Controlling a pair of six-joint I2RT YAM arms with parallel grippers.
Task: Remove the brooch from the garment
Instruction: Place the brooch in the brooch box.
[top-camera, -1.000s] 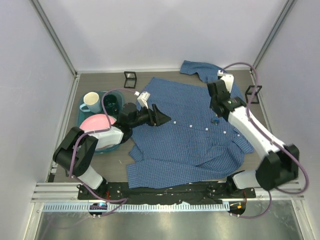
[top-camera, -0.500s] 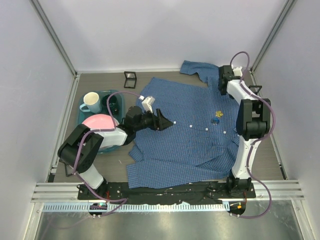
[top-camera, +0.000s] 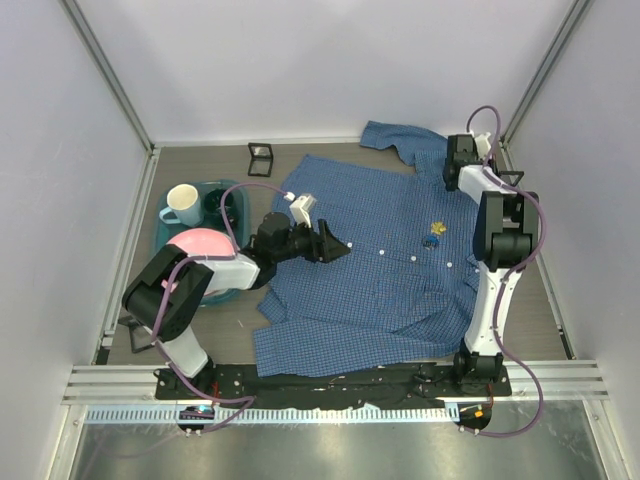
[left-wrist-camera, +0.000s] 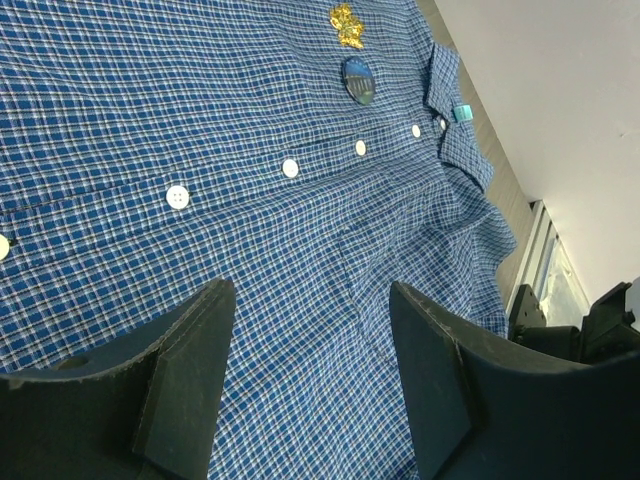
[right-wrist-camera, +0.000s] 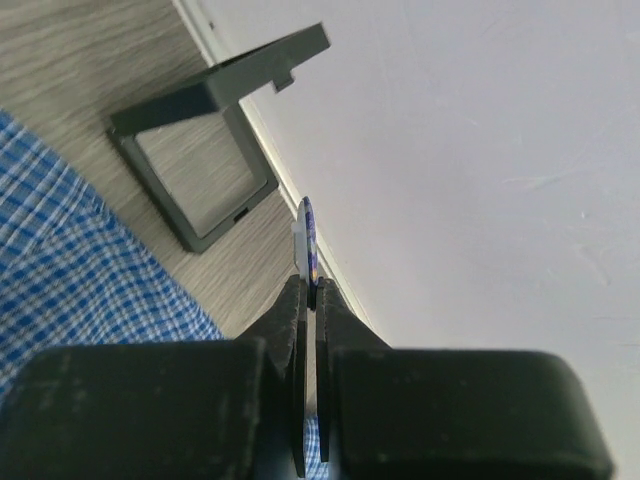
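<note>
The thin disc (right-wrist-camera: 307, 240) should go toward the open black brooch box by the wall next, and my right gripper will then lower it over the box's flat base, because the base is empty.
The blue checked shirt (top-camera: 380, 270) lies spread on the table. A gold brooch (top-camera: 437, 227) and a round blue badge (top-camera: 431, 241) sit on its chest; both also show in the left wrist view, the gold brooch (left-wrist-camera: 347, 24) above the blue badge (left-wrist-camera: 358, 80). My left gripper (top-camera: 333, 243) is open and empty, low over the shirt's button line (left-wrist-camera: 310, 288). My right gripper (top-camera: 462, 172) is at the far right by the shirt's back shoulder. It (right-wrist-camera: 312, 285) is shut on a thin disc (right-wrist-camera: 307, 240) seen edge-on, with a blue face and a white back.
A teal tray (top-camera: 165, 235) at the left holds a cream mug (top-camera: 182, 203), a dark cup (top-camera: 222, 207) and a pink bowl (top-camera: 195, 245). An open black brooch box (top-camera: 262, 155) stands at the back and another (top-camera: 508, 182) at the right wall, close to my right gripper (right-wrist-camera: 215, 150).
My right arm has pulled back from the shirt's chest to the far right corner, uncovering the gold brooch. My left gripper has moved slightly right over the shirt.
</note>
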